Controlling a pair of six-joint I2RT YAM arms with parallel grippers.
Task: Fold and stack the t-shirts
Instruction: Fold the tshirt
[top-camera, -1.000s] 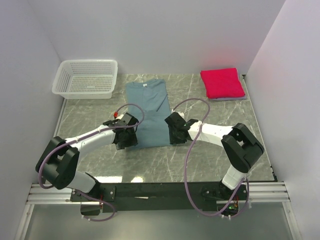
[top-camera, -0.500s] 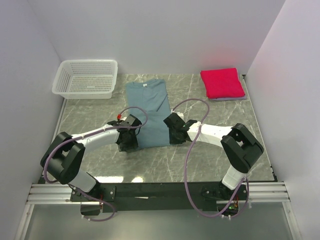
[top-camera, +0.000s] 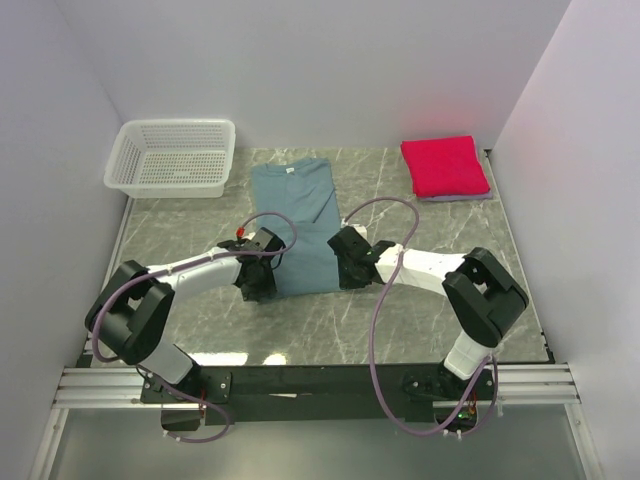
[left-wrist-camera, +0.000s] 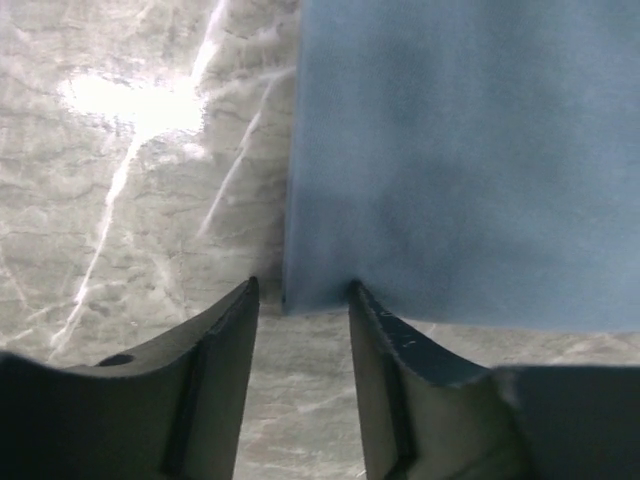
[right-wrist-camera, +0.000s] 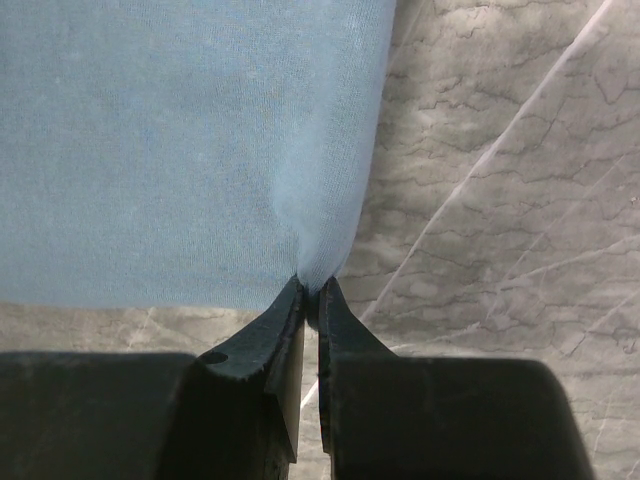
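Next, my right gripper moves the pinched corner outward over the already shortened body and down to release, as the shirt's collar end (top-camera: 314, 171) lies outward of it.
A teal-blue t-shirt (top-camera: 297, 210) lies flat in the middle of the table, sleeves folded in, collar toward the back. My left gripper (top-camera: 263, 284) is at its near left corner. In the left wrist view the jaws are open, and the shirt's corner (left-wrist-camera: 318, 285) sits between the fingertips (left-wrist-camera: 300, 292). My right gripper (top-camera: 346, 272) is at the near right corner. Its jaws (right-wrist-camera: 311, 288) are shut on a pinch of the blue cloth (right-wrist-camera: 325, 250). A folded crimson-pink t-shirt (top-camera: 444, 165) rests at the back right on a pale lavender one (top-camera: 468, 197).
A white mesh basket (top-camera: 172, 157) stands at the back left corner. White walls close in the marble table (top-camera: 430, 300) on three sides. Purple cables loop over both arms above the shirt's near half.
The right gripper has shut on the shirt's near right corner. The left gripper has slid right to the near left corner and its jaws have narrowed.
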